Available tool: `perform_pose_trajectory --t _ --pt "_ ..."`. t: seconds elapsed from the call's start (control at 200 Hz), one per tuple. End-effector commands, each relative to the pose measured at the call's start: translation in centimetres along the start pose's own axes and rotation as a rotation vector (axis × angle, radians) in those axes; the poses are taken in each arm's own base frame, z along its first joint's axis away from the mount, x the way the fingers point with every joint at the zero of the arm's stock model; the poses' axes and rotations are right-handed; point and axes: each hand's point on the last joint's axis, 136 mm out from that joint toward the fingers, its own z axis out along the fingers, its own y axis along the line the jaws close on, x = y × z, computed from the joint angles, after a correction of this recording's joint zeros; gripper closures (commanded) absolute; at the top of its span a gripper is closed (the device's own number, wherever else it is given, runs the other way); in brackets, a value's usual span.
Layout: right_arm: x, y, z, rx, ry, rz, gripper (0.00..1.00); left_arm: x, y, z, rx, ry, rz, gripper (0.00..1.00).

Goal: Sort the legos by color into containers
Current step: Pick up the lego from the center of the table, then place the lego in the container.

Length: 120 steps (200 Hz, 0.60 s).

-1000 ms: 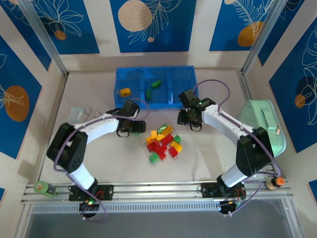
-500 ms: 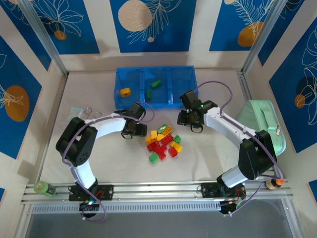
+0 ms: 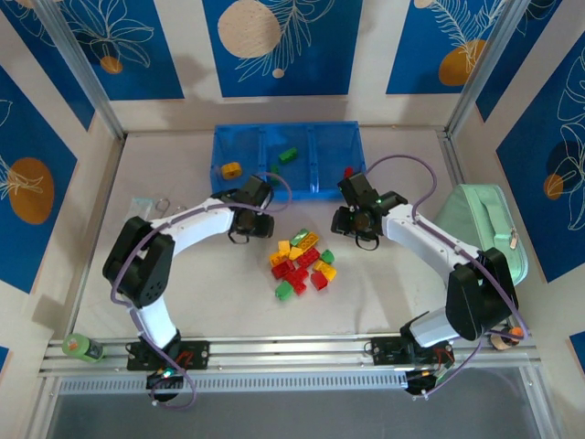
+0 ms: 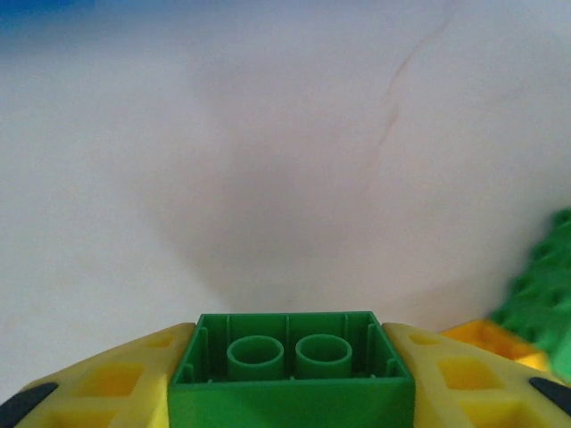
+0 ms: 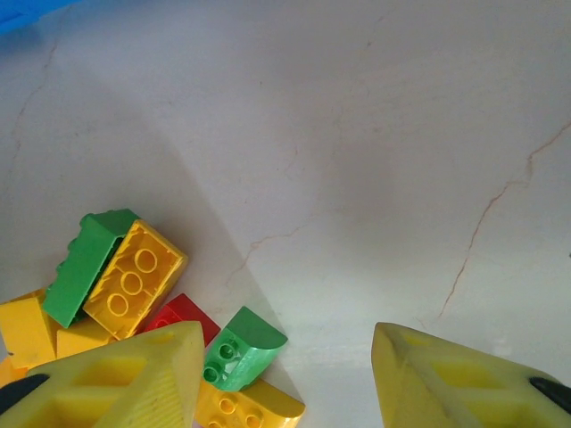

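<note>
The green lego goes into the tray's middle compartment [image 3: 288,165] next, as another green lego already lies there. My left gripper moves outward over the compartment and releases the green lego there.
My left gripper [image 4: 290,379] is shut on a green lego [image 4: 290,357], its hollow underside facing the camera between the yellow fingers. From above, that gripper [image 3: 257,223] hangs just left of the pile of legos [image 3: 302,261], in front of the blue containers tray [image 3: 332,137]. An orange lego [image 3: 231,169] lies in the left compartment and a green one [image 3: 288,155] in the middle. A red one [image 3: 348,171] shows at the tray's near right corner. My right gripper [image 5: 285,379] is open and empty above bare table, beside a green curved lego [image 5: 241,349]; from above it [image 3: 353,222] sits right of the pile.
A mint-green zipped case [image 3: 483,229] lies at the right edge. A small clear packet [image 3: 142,206] lies at the left. A green tape roll [image 3: 80,347] and an orange-capped bottle [image 3: 505,338] sit by the front rail. Patterned walls close in three sides.
My left gripper has closed on the green lego and moved up and right toward the tray. The right arm shifted slightly right, uncovering the red lego.
</note>
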Motion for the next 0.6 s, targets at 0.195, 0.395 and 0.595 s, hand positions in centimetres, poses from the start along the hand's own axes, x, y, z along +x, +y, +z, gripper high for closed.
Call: perform_pose_trajectory --t 0.195,0.395,0.595 --pt "1.4 -0.5 -0.6 -0.029 0.008 0.028 0.47 -11.1 -2.1 -2.6 0.001 -0.132 0.114 0.57" --pt "2.4 -1.3 -1.0 -0.026 0.009 0.030 0.47 -16.2 -2.1 -0.5 0.012 -0.139 0.108 0.57" --pt "3.1 -1.8 -1.1 -0.031 0.012 0.032 0.47 -19.1 -2.2 0.6 0.051 -0.175 0.077 0.53"
